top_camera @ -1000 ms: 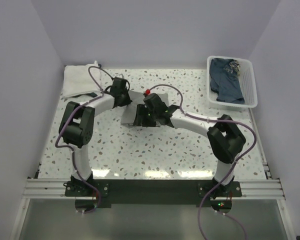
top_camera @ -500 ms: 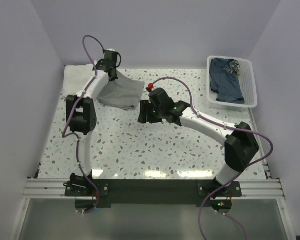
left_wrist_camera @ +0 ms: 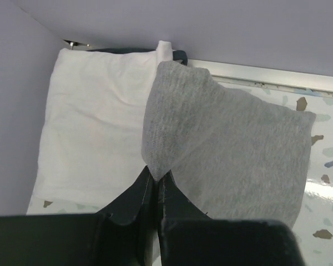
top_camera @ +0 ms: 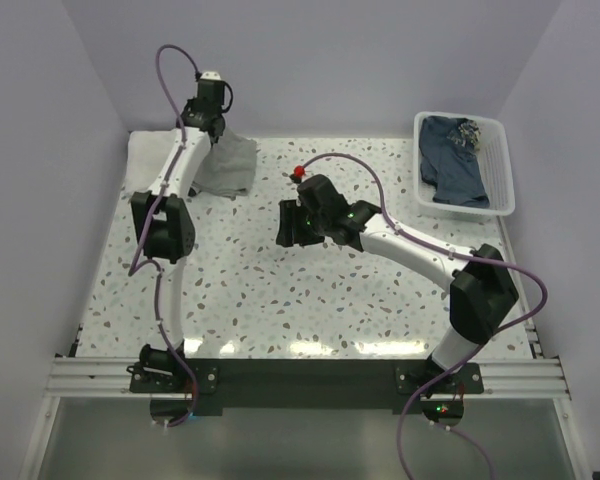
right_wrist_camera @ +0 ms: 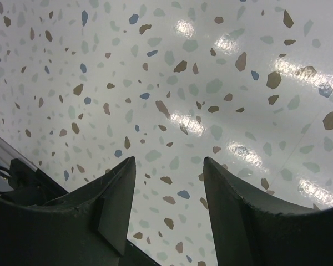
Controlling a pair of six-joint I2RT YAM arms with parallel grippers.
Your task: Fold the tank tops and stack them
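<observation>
The left gripper will go to the left in the top view next, over the white tank top point(top_camera: 148, 160) point(left_wrist_camera: 94, 127), and let go, as the grey tank top hangs mostly beside it.
My left gripper point(top_camera: 208, 122) is shut on a corner of the folded grey tank top point(top_camera: 232, 166) and holds it up at the back left; in the left wrist view the grey tank top point(left_wrist_camera: 233, 144) hangs from my gripper point(left_wrist_camera: 156, 176), partly over the folded white tank top point(left_wrist_camera: 94, 133). The white tank top point(top_camera: 150, 158) lies flat in the back left corner, its trim and print hidden. My right gripper point(top_camera: 288, 224) is open and empty above the speckled table's middle; in the right wrist view my gripper point(right_wrist_camera: 167, 166) shows only bare table between the fingers.
A white slatted basket point(top_camera: 507, 170) at the back right holds dark blue clothing point(top_camera: 456, 160). Walls close in the table on the left, back and right. A red marker point(top_camera: 297, 171) sits on the right arm's cable.
My left gripper has carried the grey tank top from the table's middle to the back left, over the white one. My right gripper stayed near the middle, open.
</observation>
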